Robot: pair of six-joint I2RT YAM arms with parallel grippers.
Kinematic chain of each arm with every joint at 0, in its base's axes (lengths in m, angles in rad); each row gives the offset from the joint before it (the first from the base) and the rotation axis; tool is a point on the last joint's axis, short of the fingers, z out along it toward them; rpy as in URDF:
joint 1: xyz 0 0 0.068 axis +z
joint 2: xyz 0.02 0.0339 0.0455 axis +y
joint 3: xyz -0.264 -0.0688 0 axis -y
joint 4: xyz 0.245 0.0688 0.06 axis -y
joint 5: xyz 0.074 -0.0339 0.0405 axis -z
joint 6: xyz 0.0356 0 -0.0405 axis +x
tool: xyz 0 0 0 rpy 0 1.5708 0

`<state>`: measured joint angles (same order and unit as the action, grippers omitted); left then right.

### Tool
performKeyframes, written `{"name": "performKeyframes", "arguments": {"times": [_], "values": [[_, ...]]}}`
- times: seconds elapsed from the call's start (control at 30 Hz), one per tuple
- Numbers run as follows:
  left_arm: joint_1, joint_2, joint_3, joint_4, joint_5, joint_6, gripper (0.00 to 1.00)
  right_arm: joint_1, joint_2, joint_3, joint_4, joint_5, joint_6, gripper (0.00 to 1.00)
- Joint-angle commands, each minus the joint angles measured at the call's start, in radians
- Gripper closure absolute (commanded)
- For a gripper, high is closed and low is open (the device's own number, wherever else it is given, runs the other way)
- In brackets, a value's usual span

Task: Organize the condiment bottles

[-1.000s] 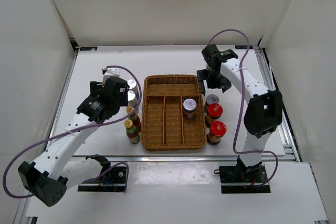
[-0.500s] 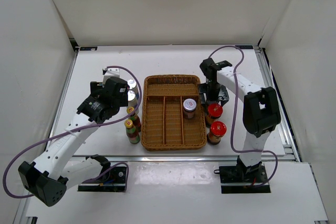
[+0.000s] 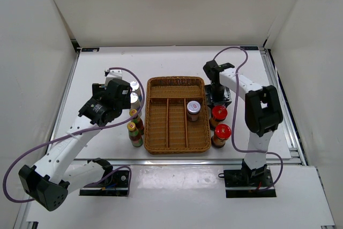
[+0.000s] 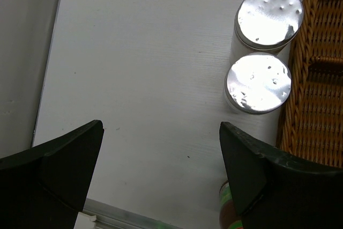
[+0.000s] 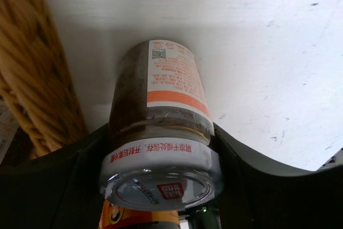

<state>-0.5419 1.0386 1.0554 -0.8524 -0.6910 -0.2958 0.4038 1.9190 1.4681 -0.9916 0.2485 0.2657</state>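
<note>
The robot's right gripper will next lift over the tray's side, then go back and down to let go of its jar nearer than the other grey-lidded one, because that tray section's near end [image 3: 196,136] is empty.
My right gripper [image 5: 161,151] is shut on a grey-lidded jar [image 5: 158,132] of brown paste, just right of the wicker tray [image 5: 32,79]; in the top view the gripper [image 3: 218,98] hides that jar. Another grey-lidded jar [image 3: 193,108] stands in the tray's right compartment. Two red-lidded jars [image 3: 219,112] [image 3: 222,131] stand right of the tray. My left gripper [image 4: 161,154] hangs open over bare table. Two silver-capped bottles [image 4: 269,15] [image 4: 258,82] stand ahead of it against the tray's left wall. Two yellow-green-capped bottles [image 3: 133,114] [image 3: 131,127] stand nearer.
The brown wicker tray [image 3: 161,113] has three long compartments and sits mid-table. White walls enclose the table on three sides. A metal rail [image 3: 276,79] runs along the right edge. Purple cables loop from both arms.
My right gripper has come from the back of the table down onto the grey-lidded jar beside the tray and shut on it. The left arm has not moved.
</note>
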Motion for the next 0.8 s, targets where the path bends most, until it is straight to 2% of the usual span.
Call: {"name": "performKeyframes", "arguments": {"times": [0.0, 0.03, 0.07, 0.17, 0.27, 0.43, 0.57, 0.77], "values": [[-0.004, -0.031, -0.005, 0.012, -0.001, 0.006, 0.00, -0.010, -0.067, 0.050, 0.013, 0.092, 0.021, 0.44], [-0.004, -0.031, -0.005, 0.012, -0.001, 0.006, 0.00, -0.010, -0.099, 0.051, 0.022, 0.121, 0.021, 0.47], [-0.004, -0.031, -0.005, 0.012, -0.001, 0.006, 0.00, -0.010, -0.113, 0.076, 0.022, 0.141, 0.021, 0.57], [-0.004, -0.031, -0.014, 0.012, -0.001, 0.006, 0.00, -0.010, -0.162, 0.135, 0.022, 0.207, 0.011, 0.77], [-0.004, -0.022, -0.014, 0.012, 0.008, 0.006, 0.00, -0.010, -0.195, 0.182, 0.022, 0.216, -0.002, 0.85], [-0.023, -0.022, -0.014, 0.012, 0.008, -0.003, 0.00, 0.044, -0.247, 0.296, -0.030, 0.198, -0.037, 0.94], [-0.046, -0.022, -0.014, 0.021, -0.024, 0.017, 0.00, 0.121, -0.328, 0.325, -0.079, 0.097, -0.069, 1.00], [-0.055, -0.022, -0.014, 0.021, -0.024, 0.008, 0.00, 0.265, -0.426, 0.293, -0.154, -0.034, -0.050, 1.00]]}}
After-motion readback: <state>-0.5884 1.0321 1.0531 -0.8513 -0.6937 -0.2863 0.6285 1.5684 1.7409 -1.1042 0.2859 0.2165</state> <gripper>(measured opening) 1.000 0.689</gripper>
